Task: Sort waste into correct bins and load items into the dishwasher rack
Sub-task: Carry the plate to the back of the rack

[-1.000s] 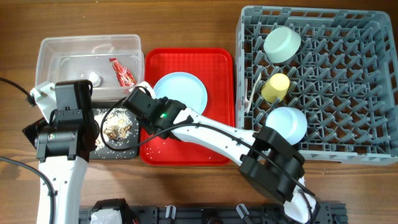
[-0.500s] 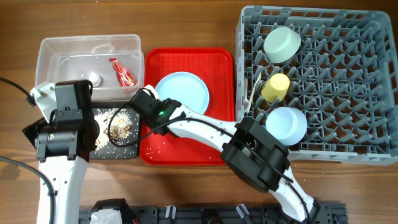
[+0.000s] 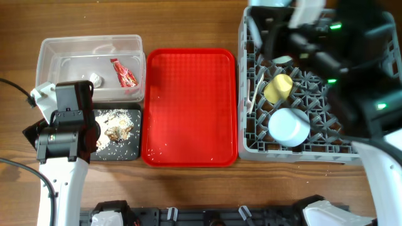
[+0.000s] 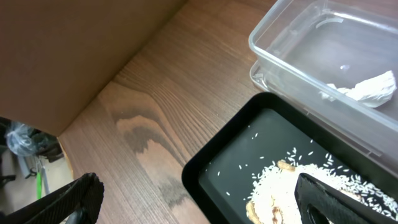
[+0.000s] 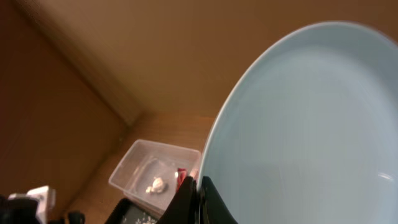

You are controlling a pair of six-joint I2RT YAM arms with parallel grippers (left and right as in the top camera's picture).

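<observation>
The plate [image 5: 311, 124] comes down with my right gripper next, stands in the rack's slots by the red serving tray and is released there by its rim, because those slots show empty.
My right gripper [image 5: 198, 186] is shut on the rim of the light blue plate [image 5: 311, 124], which fills the right wrist view. In the overhead view that arm is a blur above the grey dishwasher rack [image 3: 314, 141], and the plate is mostly hidden there. The rack holds the yellow cup [image 3: 278, 88], a light blue round dish [image 3: 289, 125] and white cutlery [image 3: 251, 94]. The clear tub [image 3: 63, 47] holds the red-and-white wrapper [image 3: 124, 72] and the tissue [image 3: 95, 78]. The black tray [image 3: 132, 154] holds food scraps [image 3: 116, 130]. My left gripper [image 4: 199, 205] is open over the black tray's left edge [image 4: 230, 168].
The flat red serving tray [image 3: 188, 107] lies between the bins and the rack, with a few white crumbs on it. The left arm [image 3: 66, 119] covers part of the black tray. The pale green bowl is hidden under the right arm.
My right arm took the light blue plate off the red tray and swung it right, to above the rack. The left arm has not moved.
</observation>
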